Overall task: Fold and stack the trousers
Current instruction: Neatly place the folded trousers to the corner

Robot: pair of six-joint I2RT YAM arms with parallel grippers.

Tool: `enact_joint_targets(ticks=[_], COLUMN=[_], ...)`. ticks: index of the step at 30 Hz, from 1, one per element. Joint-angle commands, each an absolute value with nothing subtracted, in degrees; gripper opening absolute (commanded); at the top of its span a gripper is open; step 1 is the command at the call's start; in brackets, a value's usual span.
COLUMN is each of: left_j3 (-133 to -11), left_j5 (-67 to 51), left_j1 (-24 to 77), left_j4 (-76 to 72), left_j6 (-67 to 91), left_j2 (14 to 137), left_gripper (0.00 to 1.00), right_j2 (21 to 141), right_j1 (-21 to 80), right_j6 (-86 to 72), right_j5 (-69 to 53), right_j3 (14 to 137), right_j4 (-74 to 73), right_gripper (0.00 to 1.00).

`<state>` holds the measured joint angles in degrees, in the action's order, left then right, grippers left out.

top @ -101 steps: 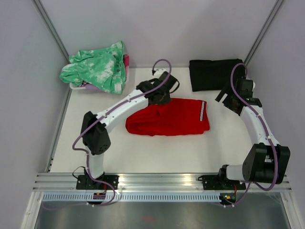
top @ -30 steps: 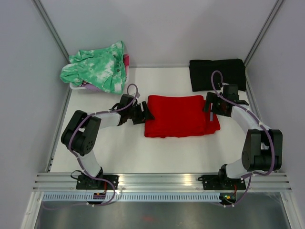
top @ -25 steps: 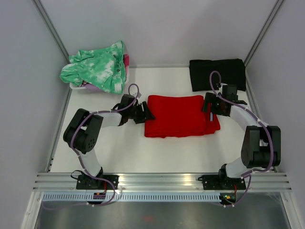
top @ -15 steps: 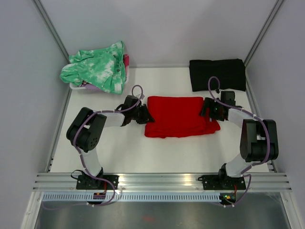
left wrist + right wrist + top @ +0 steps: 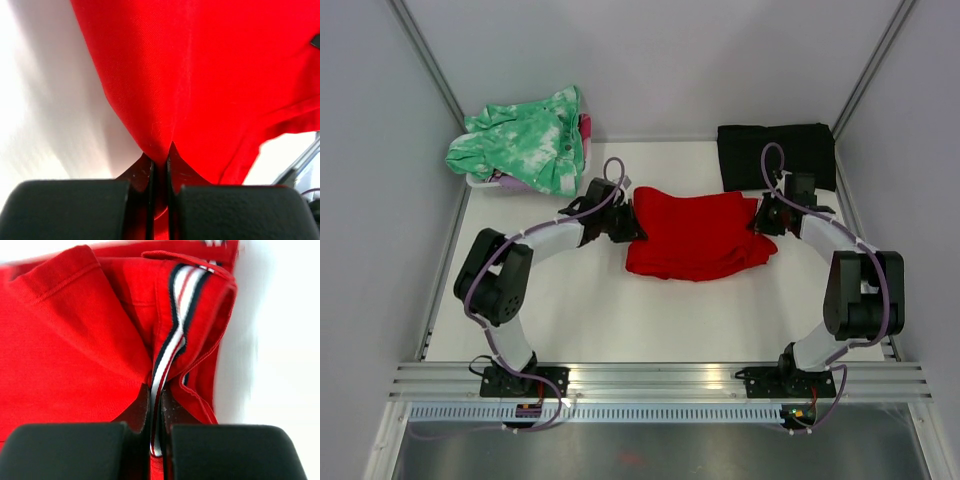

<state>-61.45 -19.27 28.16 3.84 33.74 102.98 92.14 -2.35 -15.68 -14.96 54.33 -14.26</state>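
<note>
My left gripper is to move outward and to the right in the top view and let go over the black cloth's nearer end [image 5: 727,158], as that cloth is already folded.
The red trousers [image 5: 695,235] lie folded in the middle of the white table, their far edge pulled up and their near edge sagging. My left gripper [image 5: 626,222] is shut on the fold at their left end; in the left wrist view red cloth [image 5: 200,75] is pinched between the jaws of that gripper [image 5: 160,156]. My right gripper [image 5: 760,217] is shut on the right end, where the right wrist view shows the white-and-dark striped trim [image 5: 172,340] clamped in the right gripper [image 5: 156,397].
A folded black cloth [image 5: 775,155] lies at the back right, just behind the right gripper. A green-and-white mottled garment [image 5: 525,140] is heaped over a small tub at the back left. Grey walls enclose the table on three sides.
Both grippers closed on the ends of the trousers and lifted them toward the back. The cloth now hangs stretched between them, its near edge sagging.
</note>
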Motion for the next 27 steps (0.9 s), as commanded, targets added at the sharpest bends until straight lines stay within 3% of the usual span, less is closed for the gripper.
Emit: enact_joint_targets(ticks=[1,5,13,22,27], left_j3=[-74.6,-88.2,-125.3,-138.2,-146.6], left_j5=[-15.4,-15.2,-11.5,-2.2,3.5], left_j1=[28.4,29.4,32.9,34.5,35.1], left_j4=[4.6,3.3,4.0,-14.5,-18.9], left_j6=[29.8,31.5,37.5,48.3,50.3], left_j2=[96.6,101.6,130.9,151.0,159.1], left_gripper=[0.02,0.02,0.02,0.02,0.02], right_j2=[86.6,91.3,107.5,129.4,132.1], right_j1=[-2.2,-4.7,-16.8,-22.7,-24.7], right_j6=[-14.5,-11.9,-11.6,-10.5,-10.9], right_j5=[-13.1,-13.4,-18.8,-21.2,-19.1], right_j3=[68.4,86.6,107.8,129.7,131.2], right_j4=[-13.8,-16.6,-16.4,-17.9,-14.7], right_gripper=[0.0,0.0,0.0,0.0,0.0])
